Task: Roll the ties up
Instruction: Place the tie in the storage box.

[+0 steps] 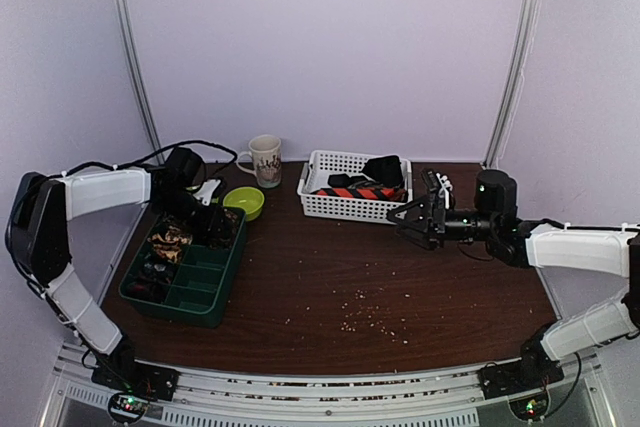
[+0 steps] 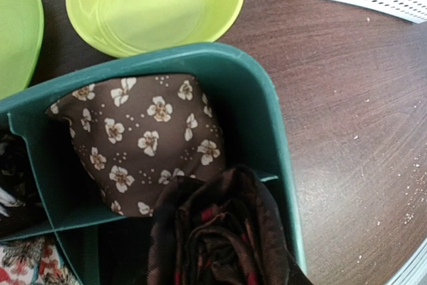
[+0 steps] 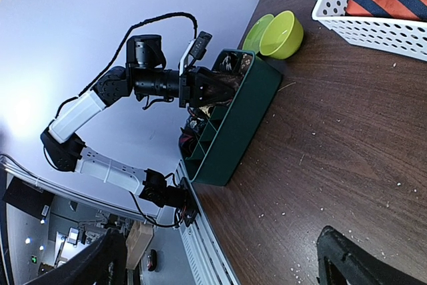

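Observation:
The section of the tray beside the brown floral tie is still empty, so my left gripper will next move down into it and release the rolled dark tie.
A rolled dark tie with red spots fills the bottom of the left wrist view and hides my left fingers. It hangs over a compartment of the green divided tray. My left gripper is shut on it above the tray's far right corner. Behind it a rolled brown floral tie lies in the corner compartment. More rolled ties fill the tray's left cells. An orange-red and navy striped tie and a black tie lie in the white basket. My right gripper hovers open and empty in front of the basket.
Lime-green bowls and a patterned mug stand behind the tray. Pale crumbs are scattered on the dark wood table. A black cable loops over the left arm.

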### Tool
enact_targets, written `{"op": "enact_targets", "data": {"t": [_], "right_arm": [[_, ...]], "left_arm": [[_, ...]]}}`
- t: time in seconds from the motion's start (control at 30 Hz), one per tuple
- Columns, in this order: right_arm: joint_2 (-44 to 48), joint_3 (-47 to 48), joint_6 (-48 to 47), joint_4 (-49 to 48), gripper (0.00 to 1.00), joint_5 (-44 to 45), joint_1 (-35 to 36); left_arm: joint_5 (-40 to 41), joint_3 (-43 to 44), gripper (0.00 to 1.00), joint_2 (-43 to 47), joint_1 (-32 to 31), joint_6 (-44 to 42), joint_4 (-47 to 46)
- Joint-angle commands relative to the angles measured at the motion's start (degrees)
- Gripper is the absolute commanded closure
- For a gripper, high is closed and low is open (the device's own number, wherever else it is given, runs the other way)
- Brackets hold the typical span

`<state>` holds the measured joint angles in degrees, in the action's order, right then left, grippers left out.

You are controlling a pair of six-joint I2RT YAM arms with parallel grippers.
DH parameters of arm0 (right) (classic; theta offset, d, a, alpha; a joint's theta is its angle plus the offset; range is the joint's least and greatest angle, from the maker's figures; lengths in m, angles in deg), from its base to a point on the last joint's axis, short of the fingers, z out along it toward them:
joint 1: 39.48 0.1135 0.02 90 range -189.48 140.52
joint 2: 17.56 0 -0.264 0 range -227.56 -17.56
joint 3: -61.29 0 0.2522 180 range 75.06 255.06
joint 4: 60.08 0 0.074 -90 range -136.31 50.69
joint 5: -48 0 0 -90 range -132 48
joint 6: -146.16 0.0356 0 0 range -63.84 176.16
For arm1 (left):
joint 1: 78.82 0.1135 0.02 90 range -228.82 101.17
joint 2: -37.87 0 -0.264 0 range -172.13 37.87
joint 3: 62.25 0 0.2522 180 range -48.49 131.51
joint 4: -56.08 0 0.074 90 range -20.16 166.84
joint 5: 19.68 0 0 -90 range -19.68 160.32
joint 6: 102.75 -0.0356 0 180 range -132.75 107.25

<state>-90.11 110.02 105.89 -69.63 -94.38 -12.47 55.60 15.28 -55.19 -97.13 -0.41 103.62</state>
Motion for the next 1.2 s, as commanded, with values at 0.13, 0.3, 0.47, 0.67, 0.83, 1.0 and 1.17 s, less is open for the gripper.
{"op": "enact_targets", "data": {"t": [0.13,0.3,0.47,0.67,0.83,1.0,1.17], "right_arm": [[-0.1,0.3,0.2,-2.1,0.00,-0.8,-0.2],[-0.7,0.6,0.1,-2.0,0.00,-0.9,-0.2],[-1.4,0.9,0.6,-2.5,0.00,-1.0,-0.2],[-1.0,0.6,0.5,-2.2,0.00,-0.9,-0.2],[-0.9,0.6,0.7,-2.0,0.01,-0.9,-0.2],[-0.7,0.6,0.9,-1.8,0.00,-0.6,-0.2],[-1.2,0.4,1.7,-2.9,0.00,-0.5,-0.2]], "left_arm": [[2.9,-0.1,1.00,-4.8,0.6,-0.6,1.9],[7.1,-0.6,1.00,-6.4,1.1,0.0,3.2],[9.3,0.8,1.00,-10.3,1.1,0.9,3.4],[12.5,0.9,1.00,-14.3,1.1,2.3,3.2],[13.6,-0.3,0.87,-15.8,1.0,3.0,1.3],[14.2,-1.3,0.66,-12.5,0.7,3.4,0.6],[15.3,1.1,0.55,-8.2,0.0,3.2,3.8]]}}
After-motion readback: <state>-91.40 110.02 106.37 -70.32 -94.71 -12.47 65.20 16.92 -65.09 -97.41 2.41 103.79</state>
